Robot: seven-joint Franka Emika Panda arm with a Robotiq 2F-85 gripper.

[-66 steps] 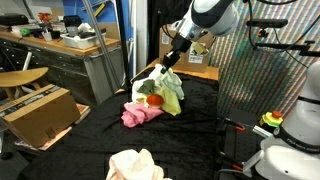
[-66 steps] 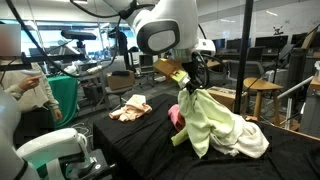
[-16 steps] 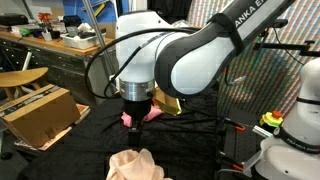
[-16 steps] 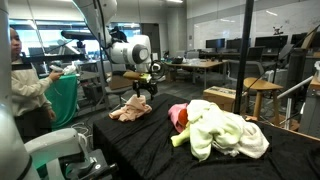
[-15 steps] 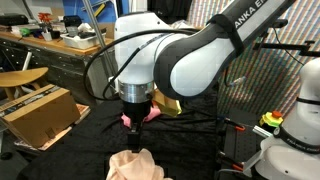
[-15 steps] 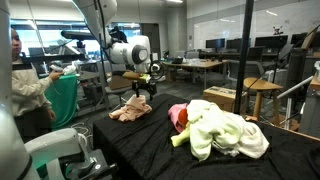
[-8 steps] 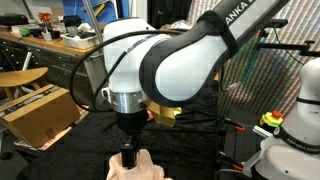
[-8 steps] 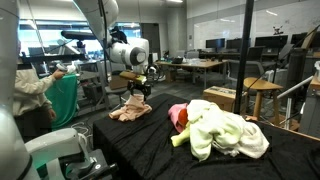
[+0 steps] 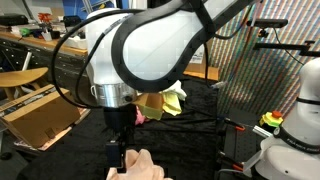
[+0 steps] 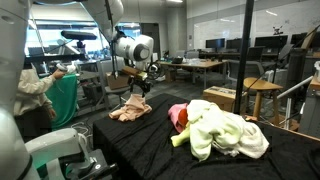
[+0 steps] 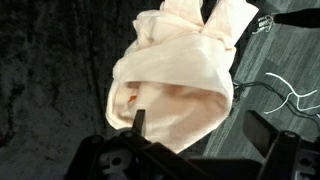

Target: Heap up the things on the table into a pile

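The pale pink cloth (image 10: 130, 111) lies alone and has a raised fold in its middle, so my gripper should next go down onto that fold, with its fingers on either side of it.
A pale pink cloth (image 10: 130, 111) lies crumpled and alone on the black table (image 10: 130, 145), apart from the pile (image 10: 225, 130) of yellow and white cloths with a magenta pink one (image 10: 178, 115) at its edge. My gripper (image 10: 137, 88) hangs open just above the pale cloth. In the wrist view that cloth (image 11: 180, 85) fills the middle, and the gripper (image 11: 205, 135) straddles its near edge, fingers spread wide with nothing held. In an exterior view the arm hides most of the pile; the gripper (image 9: 118, 155) points down at the cloth (image 9: 142, 168).
A brown cardboard box (image 9: 40, 112) stands beside the table, with a cluttered grey workbench (image 9: 60, 50) behind it. A person (image 10: 30, 90) stands near one table end. White cables (image 11: 290, 95) lie on the grey floor beside the table.
The arm has swung from the pile across to the lone pale pink cloth and dropped lower over it. The jaws have opened.
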